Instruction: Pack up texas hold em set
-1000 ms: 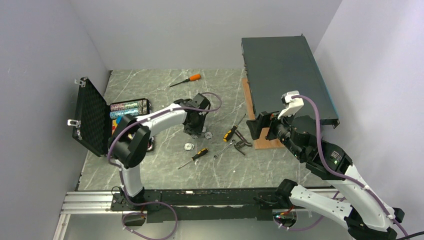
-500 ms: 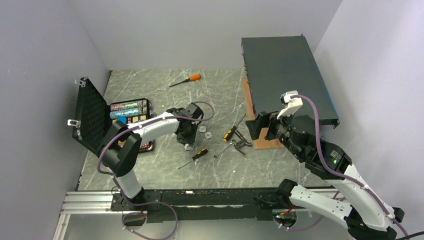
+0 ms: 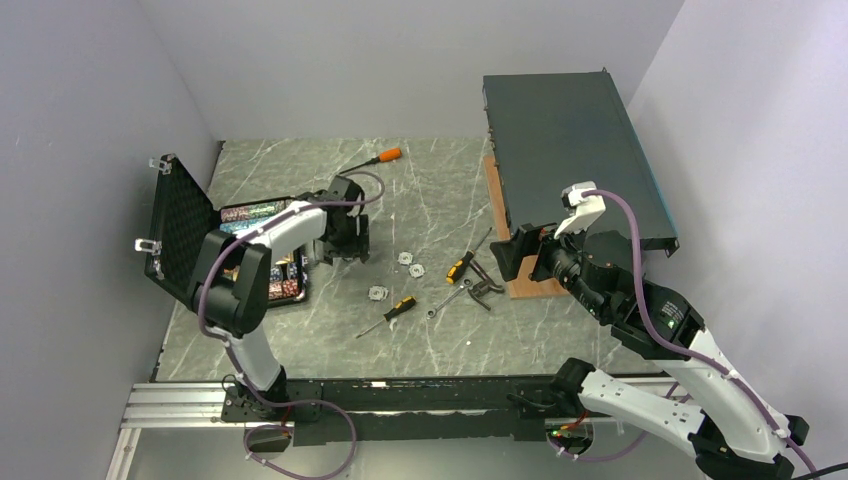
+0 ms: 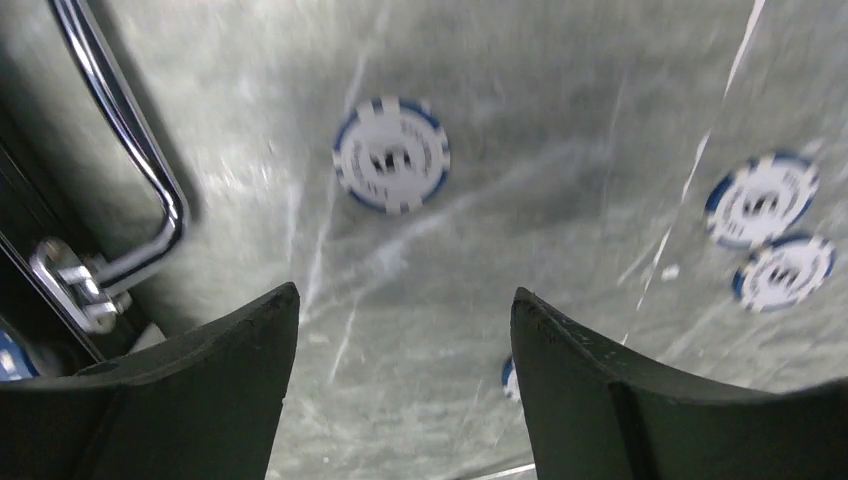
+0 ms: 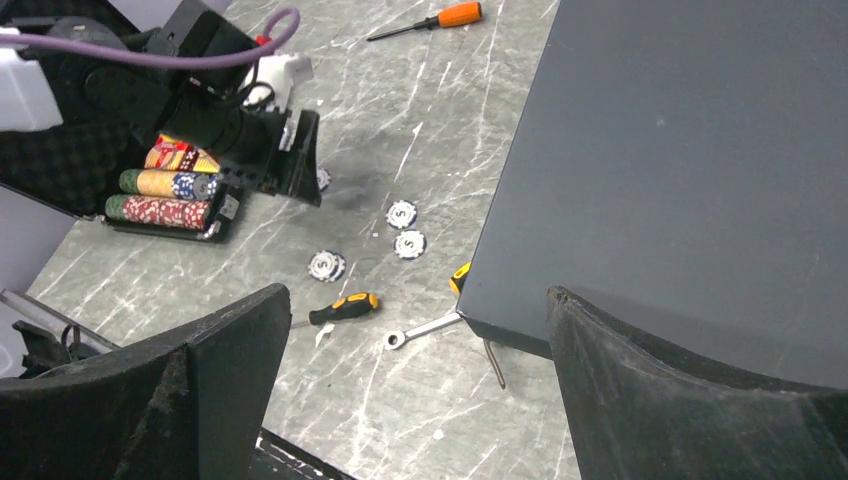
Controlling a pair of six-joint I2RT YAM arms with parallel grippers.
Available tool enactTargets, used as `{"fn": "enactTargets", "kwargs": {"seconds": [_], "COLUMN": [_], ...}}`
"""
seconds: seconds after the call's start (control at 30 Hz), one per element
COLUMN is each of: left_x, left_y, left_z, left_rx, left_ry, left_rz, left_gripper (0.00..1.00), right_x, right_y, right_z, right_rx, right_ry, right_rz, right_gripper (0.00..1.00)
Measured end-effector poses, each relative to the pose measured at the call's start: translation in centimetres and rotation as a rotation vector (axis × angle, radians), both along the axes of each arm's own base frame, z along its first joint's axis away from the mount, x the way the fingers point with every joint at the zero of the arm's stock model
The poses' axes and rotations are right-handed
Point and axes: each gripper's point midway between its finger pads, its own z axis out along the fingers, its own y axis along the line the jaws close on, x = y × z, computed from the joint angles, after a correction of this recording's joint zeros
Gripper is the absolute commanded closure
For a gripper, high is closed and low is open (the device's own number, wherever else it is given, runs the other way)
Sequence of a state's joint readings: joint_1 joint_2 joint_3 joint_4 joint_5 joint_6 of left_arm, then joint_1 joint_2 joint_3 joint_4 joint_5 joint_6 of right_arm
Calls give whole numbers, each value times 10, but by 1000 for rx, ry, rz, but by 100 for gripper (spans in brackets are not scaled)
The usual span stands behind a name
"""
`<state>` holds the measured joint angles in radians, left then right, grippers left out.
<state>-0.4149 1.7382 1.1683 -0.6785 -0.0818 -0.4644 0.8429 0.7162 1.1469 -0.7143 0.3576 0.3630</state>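
Note:
The blue-and-white chip by the chrome handle lies flat on the tabletop beyond my fingers, so I should lower my left gripper and reach outward to straddle it.
The small black case (image 3: 180, 232) stands open at the left, its foam lid upright, with rows of multicoloured chips (image 3: 252, 214) in its base. They also show in the right wrist view (image 5: 165, 185). My left gripper (image 3: 345, 240) is open and empty, low over the table just right of the case. In its wrist view (image 4: 403, 292) a loose blue-and-white chip (image 4: 391, 155) lies ahead and the case's chrome handle (image 4: 130, 160) is at the left. Three more loose chips (image 3: 405, 258) (image 3: 416, 269) (image 3: 378, 293) lie mid-table. My right gripper (image 3: 508, 255) (image 5: 417, 291) is open and empty, held high.
A large dark flat box (image 3: 570, 150) rests on a wooden block (image 3: 520, 285) at the right. A yellow-handled screwdriver (image 3: 398, 308), a wrench (image 3: 450, 297) and other tools (image 3: 480, 285) lie by the chips. An orange-handled screwdriver (image 3: 375, 158) lies at the back.
My left gripper has swung left from over the loose chips to beside the case. The right arm has not moved.

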Motion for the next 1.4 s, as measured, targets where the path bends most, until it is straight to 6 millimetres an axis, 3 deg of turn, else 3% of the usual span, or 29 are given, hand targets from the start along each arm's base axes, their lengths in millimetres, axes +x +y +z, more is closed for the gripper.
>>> {"fn": "enactTargets", "kwargs": {"seconds": [0.13, 0.27, 0.57, 0.83, 1.23, 1.4], "left_x": [31, 47, 46, 50, 52, 53], "left_y": [5, 5, 7, 9, 11, 11], "left_z": [1, -5, -23, -24, -24, -25], "left_rx": [-8, -9, 12, 28, 44, 56], "left_ry": [-19, -17, 28, 26, 27, 30], "left_rz": [39, 47, 46, 51, 56, 54], "left_gripper": [26, 31, 41, 48, 49, 58], "right_x": [0, 0, 2, 3, 3, 3], "right_y": [0, 0, 2, 3, 3, 3], "right_z": [0, 0, -2, -2, -2, -2], "right_rx": [0, -1, -8, -11, -11, -11], "right_ry": [0, 0, 5, 5, 5, 5], "right_rz": [0, 0, 0, 1, 1, 1], "right_gripper": [0, 0, 0, 0, 0, 0]}}
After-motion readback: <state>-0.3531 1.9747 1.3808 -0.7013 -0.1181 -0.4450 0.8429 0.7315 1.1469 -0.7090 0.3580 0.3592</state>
